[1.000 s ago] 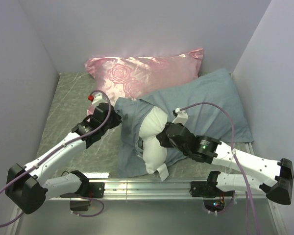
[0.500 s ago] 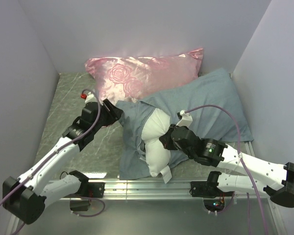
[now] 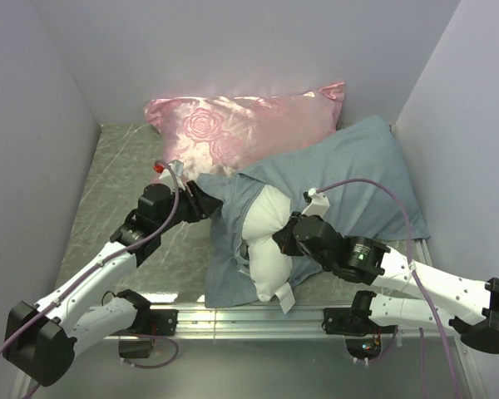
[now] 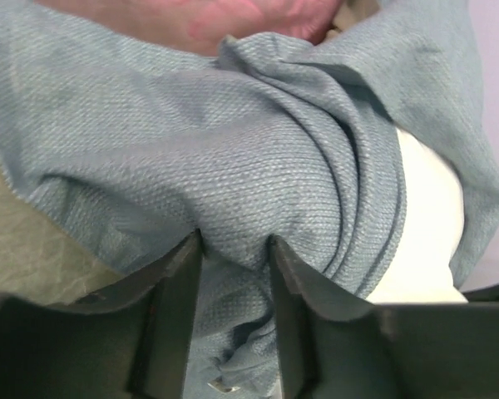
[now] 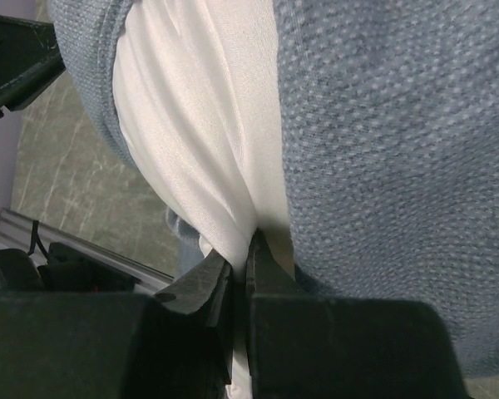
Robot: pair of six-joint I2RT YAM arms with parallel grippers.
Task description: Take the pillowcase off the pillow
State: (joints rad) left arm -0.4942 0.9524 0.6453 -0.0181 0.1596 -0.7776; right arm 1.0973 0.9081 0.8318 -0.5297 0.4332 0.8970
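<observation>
The pillowcase (image 3: 358, 174) still covers the rest of the pillow. My right gripper will next move the pillow to the left in the top view, toward the pillowcase's bunched open edge (image 3: 231, 219), and let go of it.
The slate-blue pillowcase (image 3: 358, 174) lies right of centre, its open end bunched toward the left. The white pillow (image 3: 266, 241) bulges out of that opening toward the near edge, a small tag at its near corner. My left gripper (image 3: 206, 202) is at the bunched left edge of the opening. In the left wrist view its jaws (image 4: 235, 249) stand apart, open, with a fold of pillowcase (image 4: 233, 150) between them and the pillow (image 4: 424, 233) at right. My right gripper (image 3: 287, 235) is shut on a pinch of the pillow (image 5: 200, 125), beside the pillowcase (image 5: 382, 150).
A shiny pink rose-patterned pillow (image 3: 241, 125) lies at the back, touching the pillowcase's far left corner. Pale walls close in the left, back and right sides. A metal rail (image 3: 258, 320) runs along the near edge. Grey marbled tabletop (image 3: 116, 183) shows at left.
My left gripper, shut a second ago, has opened, drawn back left, then pushed right again onto the pillowcase's bunched edge. The right arm has eased toward the near edge with the pillow.
</observation>
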